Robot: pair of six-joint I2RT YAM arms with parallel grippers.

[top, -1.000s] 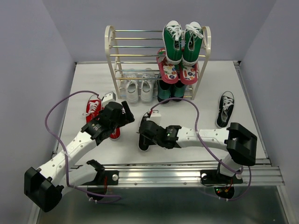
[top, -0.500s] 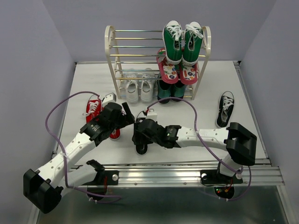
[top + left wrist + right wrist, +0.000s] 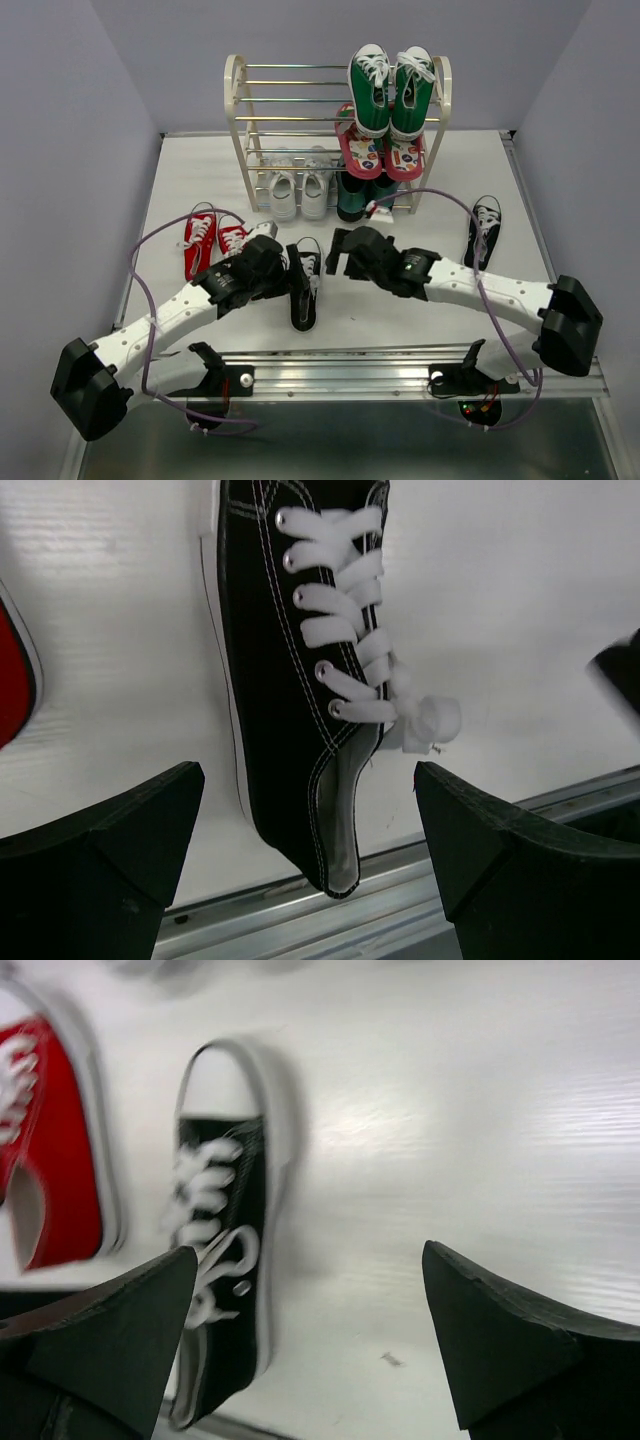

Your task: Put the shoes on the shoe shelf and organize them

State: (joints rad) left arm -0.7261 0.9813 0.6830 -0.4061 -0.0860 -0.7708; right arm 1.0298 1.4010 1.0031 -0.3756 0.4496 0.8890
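The black shoe's heel lies untouched near the metal bar, so my left gripper lowers and draws back onto the black shoe's thin collar edge (image 3: 303,319) (image 3: 334,868) next.
One black shoe (image 3: 305,290) with a white toe cap lies flat on the table, toe toward the shoe shelf (image 3: 236,110). My left gripper (image 3: 290,275) is open just left of it. In the left wrist view that black shoe (image 3: 300,680) has its heel between the wide-apart fingers of the left gripper (image 3: 305,780), untouched. My right gripper (image 3: 336,255) is open to the right of the shoe with nothing in it. In the right wrist view the right gripper (image 3: 310,1260) is over bare table beside the black shoe (image 3: 225,1260). The second black shoe (image 3: 484,232) lies at the right. Red shoes (image 3: 198,240) lie at the left. White shoes (image 3: 298,193) sit on the lowest tier.
Green high-tops (image 3: 392,88) stand on the shelf's top right, with pink flip-flops (image 3: 380,152) below them and a dark pair (image 3: 360,195) at the bottom right. A metal rail (image 3: 400,368) runs along the near edge. Purple cables loop over both arms.
My right gripper opened, let go of the black shoe and drew back to the right. The left arm swung right up to the shoe, uncovering the red pair.
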